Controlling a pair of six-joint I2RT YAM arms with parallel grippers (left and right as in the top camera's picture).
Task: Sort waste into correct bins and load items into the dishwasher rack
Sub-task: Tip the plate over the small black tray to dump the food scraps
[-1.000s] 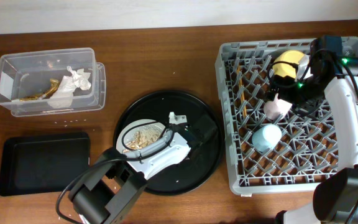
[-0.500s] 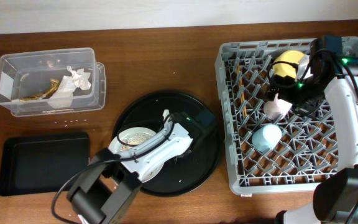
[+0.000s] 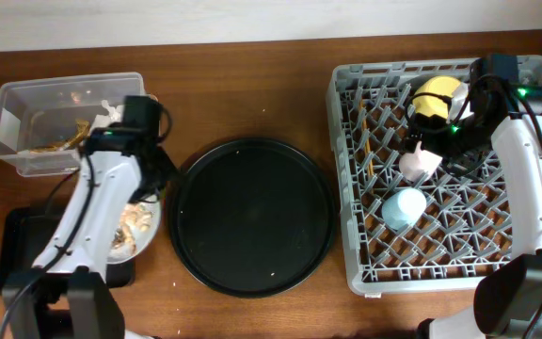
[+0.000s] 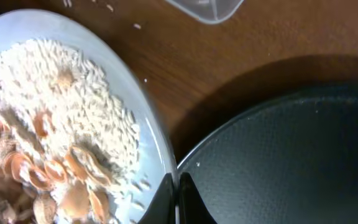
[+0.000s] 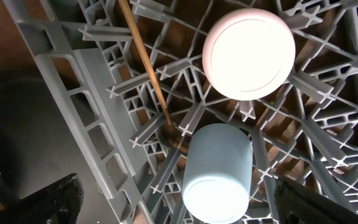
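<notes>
The round black tray [image 3: 248, 209] is empty, so my left gripper will next tip over the shallow tray [image 3: 26, 254] to drop the plate's scraps, then swing across and down onto the round one.
My left gripper [image 4: 178, 199] is shut on the rim of the pale grey plate [image 4: 123, 68], which carries rice and tan food scraps [image 4: 55, 124]. From overhead the plate [image 3: 137, 228] hangs over the right end of the shallow black tray [image 3: 26, 254], with the left gripper [image 3: 158, 186] on its right rim. The clear box [image 3: 26, 118] holds the napkin [image 3: 111, 115] and some scraps. My right gripper [image 5: 185, 210] is open above the rack [image 3: 346, 188], near the pink cup. The pink cup [image 5: 248, 53], yellow bowl [image 3: 436, 99] and chopsticks [image 5: 148, 68] lie in the rack.
The big round black tray [image 3: 252, 217] sits between the bins and the rack, right beside the plate; its rim shows in the left wrist view [image 4: 291, 155]. A corner of the clear box [image 4: 210, 7] is just beyond the plate. Crumbs dot the wood.
My left arm has carried the plate off the round black tray and leftwards to the shallow black tray's right end. The right arm has not moved.
</notes>
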